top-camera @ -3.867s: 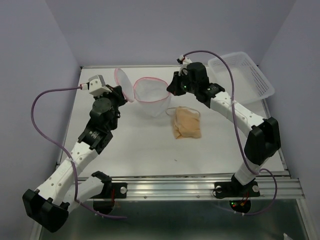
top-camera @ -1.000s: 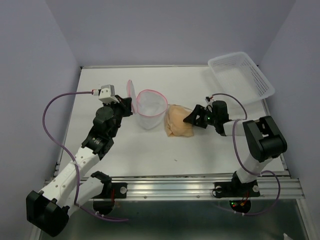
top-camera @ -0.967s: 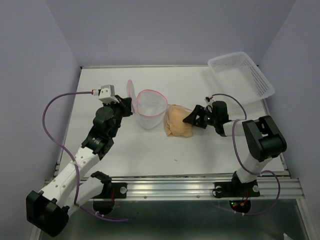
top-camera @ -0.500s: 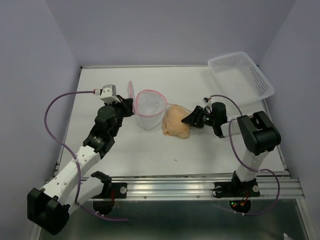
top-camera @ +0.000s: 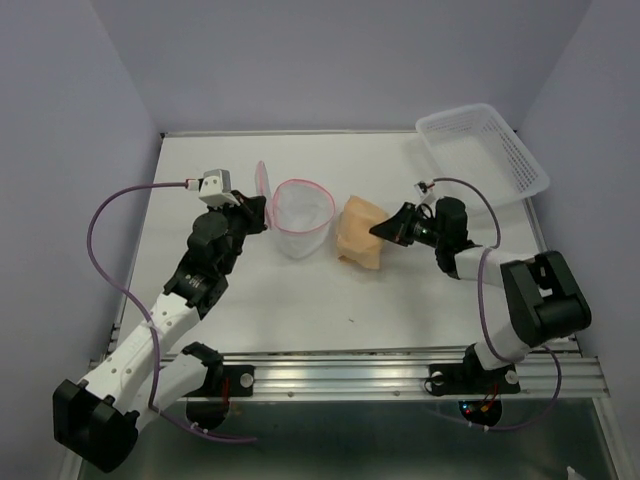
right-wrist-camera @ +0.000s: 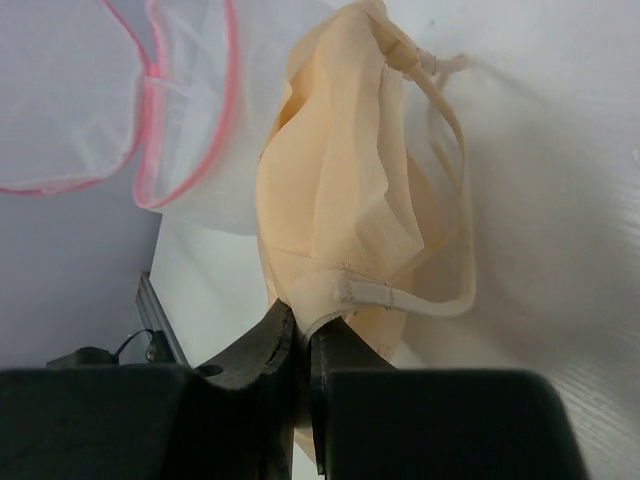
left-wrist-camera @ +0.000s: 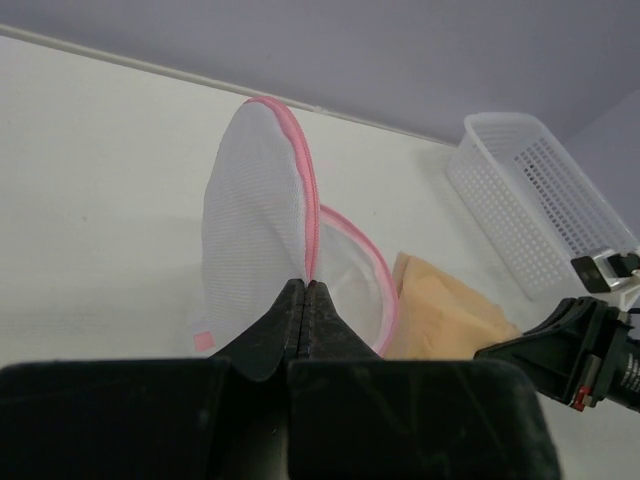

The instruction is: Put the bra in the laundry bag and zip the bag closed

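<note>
I will next move my right gripper left in the top view, over the bag's pink-rimmed opening [top-camera: 303, 207], which lies on that side, and release the bra [top-camera: 361, 234] there.
The white mesh laundry bag [top-camera: 298, 222] with a pink zipper rim stands open at the table's middle. My left gripper [top-camera: 257, 212] is shut on the pink rim of its round lid [left-wrist-camera: 258, 215], holding the lid upright beside the opening. The peach-beige bra [top-camera: 361, 234] is just right of the bag, lifted partly off the table. My right gripper [top-camera: 384, 230] is shut on the bra's edge [right-wrist-camera: 340, 210]; its strap [right-wrist-camera: 450, 235] hangs loose. The bag's opening [right-wrist-camera: 190, 105] lies just beyond the bra in the right wrist view.
A white slotted plastic basket [top-camera: 483, 150] sits tilted at the back right corner; it also shows in the left wrist view [left-wrist-camera: 540, 195]. Purple cables loop from both arms. The table's front rail [top-camera: 400, 370] runs along the near edge.
My right gripper, shut on the bra, has raised it off the table beside the bag. The left gripper still holds the lid but has moved lower and a little sideways.
</note>
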